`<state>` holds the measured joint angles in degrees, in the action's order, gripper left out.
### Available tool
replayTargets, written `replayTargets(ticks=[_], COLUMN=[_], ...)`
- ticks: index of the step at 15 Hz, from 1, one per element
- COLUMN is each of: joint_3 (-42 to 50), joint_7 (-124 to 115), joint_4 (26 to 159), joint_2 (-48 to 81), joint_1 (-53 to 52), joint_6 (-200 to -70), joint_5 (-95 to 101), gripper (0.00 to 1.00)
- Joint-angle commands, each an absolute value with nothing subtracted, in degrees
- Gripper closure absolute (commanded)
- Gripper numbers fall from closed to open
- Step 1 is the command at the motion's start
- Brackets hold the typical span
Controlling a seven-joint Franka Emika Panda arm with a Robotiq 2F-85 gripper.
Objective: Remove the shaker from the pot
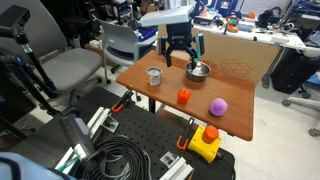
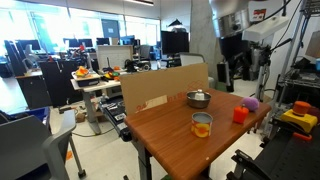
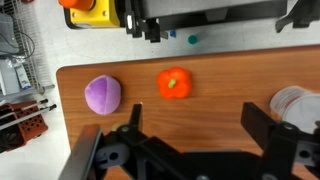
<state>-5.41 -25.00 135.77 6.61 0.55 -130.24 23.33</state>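
Observation:
My gripper moves outward over the shallow steel pot (image 1: 198, 70) next, turning slightly. Then it lowers into the pot's open top for the shaker, since its fingers still hang over bare wood.
The shallow shiny steel pot (image 1: 198, 70) stands near the back of the wooden table and also shows in an exterior view (image 2: 198, 98). A white shaker stands inside it. My gripper (image 1: 181, 60) hangs open and empty above the table, just beside and above the pot; it is also in an exterior view (image 2: 237, 78). In the wrist view the open fingers (image 3: 197, 125) frame bare wood, and the pot is out of that view.
A smaller labelled tin can, an orange toy (image 1: 184, 96) and a purple ball (image 1: 217, 106) stand on the table (image 1: 235, 125). The wrist view shows the ball (image 3: 103, 95), the toy (image 3: 174, 84) and the can. A cardboard sheet (image 1: 250, 52) stands behind.

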Motion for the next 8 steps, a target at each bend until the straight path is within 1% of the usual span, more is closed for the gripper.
replayTargets(ticks=[1,5,8], joint_3=[-1.6,1.8,2.9], joint_7=[-30.6,-32.8,-32.0], joint_4=[123.1,115.0,111.8], joint_2=[16.9,23.5,26.4], joint_1=[-2.2,-4.2,-4.1], joint_6=[-127.6,-128.8,-130.9], joint_5=[25.2,22.4,18.9], gripper=[0.00,0.00,0.00])
